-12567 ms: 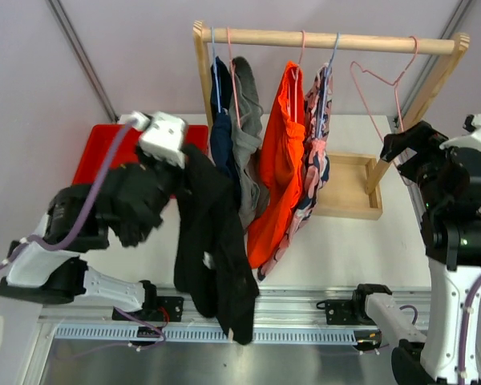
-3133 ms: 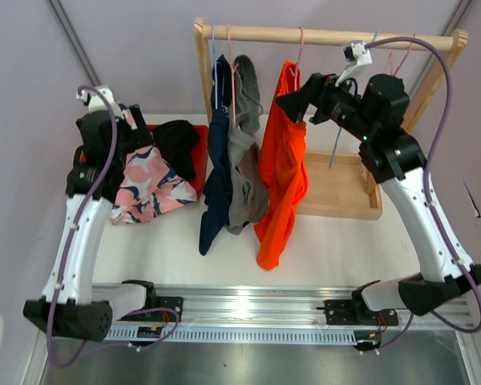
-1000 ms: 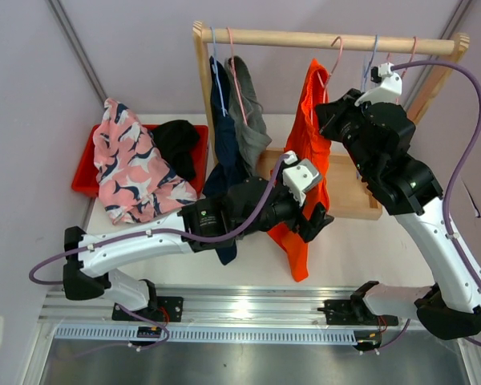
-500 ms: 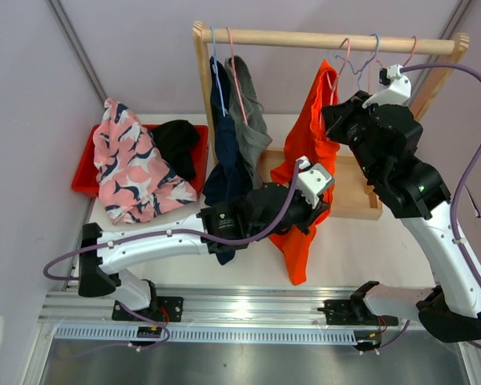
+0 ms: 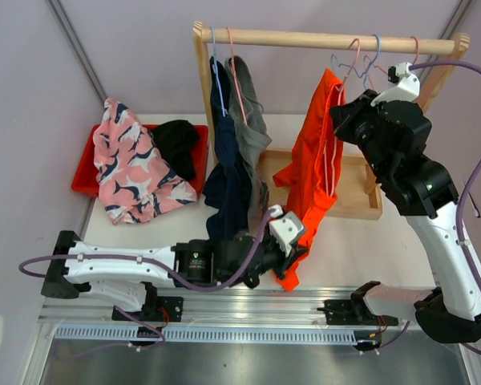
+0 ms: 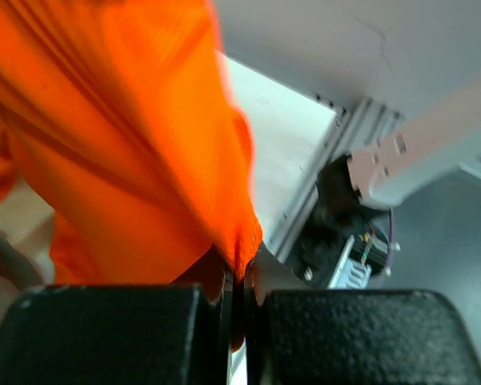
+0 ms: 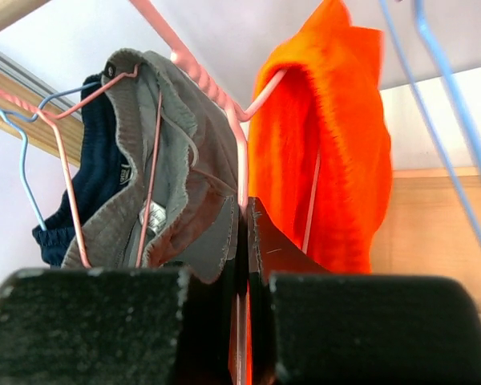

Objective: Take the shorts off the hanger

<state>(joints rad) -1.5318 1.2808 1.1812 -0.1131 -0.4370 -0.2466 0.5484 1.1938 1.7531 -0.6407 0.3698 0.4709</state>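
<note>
The shorts' bottom hem is held by my left gripper, so next I should lift my right gripper, then lower it beside the bar's bare middle (image 5: 329, 40) and let go of the hanger's wire.
The bright orange shorts (image 5: 313, 172) hang stretched from a pink hanger (image 5: 330, 170), slanting down towards the near edge. My left gripper (image 5: 295, 250) is shut on their bottom hem; in the left wrist view the orange cloth (image 6: 128, 144) is pinched between the jaws of the left gripper (image 6: 239, 277). My right gripper (image 5: 337, 120) is shut on the pink hanger wire (image 7: 242, 172), with the orange shorts (image 7: 329, 160) just behind it. Grey shorts (image 5: 252, 136) and navy shorts (image 5: 224, 180) hang on the rail. Pink patterned shorts (image 5: 132, 172) and black shorts (image 5: 176, 144) lie on the red tray (image 5: 86, 170).
The wooden rack's top rail (image 5: 289, 37) spans the back and its base box (image 5: 354, 210) sits behind the orange shorts. Empty pink and blue hangers (image 5: 369, 58) hang at the rail's right end. A metal rail (image 5: 240, 309) runs along the near edge.
My left gripper has shut on the orange shorts' hem and drawn it down towards the near edge. The right gripper has shifted the hanger slightly right.
</note>
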